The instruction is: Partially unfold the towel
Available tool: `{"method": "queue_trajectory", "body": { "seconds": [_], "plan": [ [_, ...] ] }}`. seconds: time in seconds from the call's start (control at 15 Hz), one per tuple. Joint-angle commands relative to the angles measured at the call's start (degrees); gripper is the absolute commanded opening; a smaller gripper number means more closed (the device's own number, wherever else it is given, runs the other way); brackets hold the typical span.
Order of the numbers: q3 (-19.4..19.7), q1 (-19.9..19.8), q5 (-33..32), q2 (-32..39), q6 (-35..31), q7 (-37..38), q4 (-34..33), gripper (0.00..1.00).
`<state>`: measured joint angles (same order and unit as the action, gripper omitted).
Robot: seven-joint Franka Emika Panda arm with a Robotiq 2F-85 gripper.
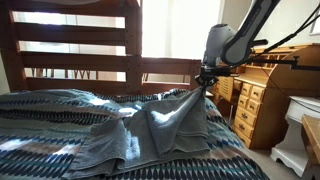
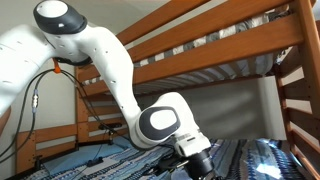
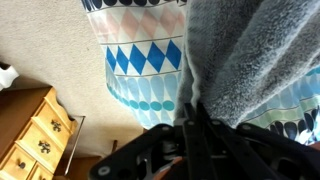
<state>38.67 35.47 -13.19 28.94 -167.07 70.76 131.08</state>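
Observation:
My gripper carries the raised corner along the bed's edge next, before opening, since the towel [image 1: 150, 125] still lies in folds.
The slate grey-blue towel [image 1: 150, 125] lies on the bed in soft folds, one corner pulled up to a peak at the right. My gripper [image 1: 205, 82] is shut on that raised corner above the bed's right side. In the wrist view the fingers [image 3: 193, 118] are pinched together on the towel [image 3: 255, 50], which hangs from them. In an exterior view the gripper [image 2: 203, 165] is low in the frame, its fingertips cut off.
The zigzag bedspread [image 1: 40, 150] covers the bed and hangs over its side [image 3: 140, 60]. Wooden bunk rails [image 1: 70, 40] stand behind. A wooden dresser [image 1: 255, 100] and a white cabinet [image 1: 300, 130] stand to the right, close to the arm.

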Motion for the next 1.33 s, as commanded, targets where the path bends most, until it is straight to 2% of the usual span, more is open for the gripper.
{"method": "queue_trajectory", "body": {
  "seconds": [0.0, 0.13, 0.2, 0.33, 0.4, 0.8, 1.07, 1.27],
  "plan": [
    [0.66, 0.33, -2.0, 1.32, -0.53, -0.03, -0.97, 0.01],
    [4.31, 1.86, -5.13, 3.53, -1.29, -1.19, -2.84, 0.01],
    [7.36, 3.03, -6.95, 4.57, -1.07, -1.06, -3.87, 0.01],
    [11.45, 3.6, -8.85, 5.82, -0.63, -2.6, -5.17, 0.01],
    [12.28, 2.77, -8.43, 5.79, 0.03, -3.91, -5.54, 0.01],
    [14.71, -0.5, -6.26, 7.97, 4.16, -10.78, -6.86, 0.01],
    [16.39, -0.76, -6.53, 11.4, 6.88, -10.07, -8.99, 0.01],
    [15.74, -1.85, -6.42, 13.1, 8.48, -10.48, -10.48, 0.01]
  ]
}}
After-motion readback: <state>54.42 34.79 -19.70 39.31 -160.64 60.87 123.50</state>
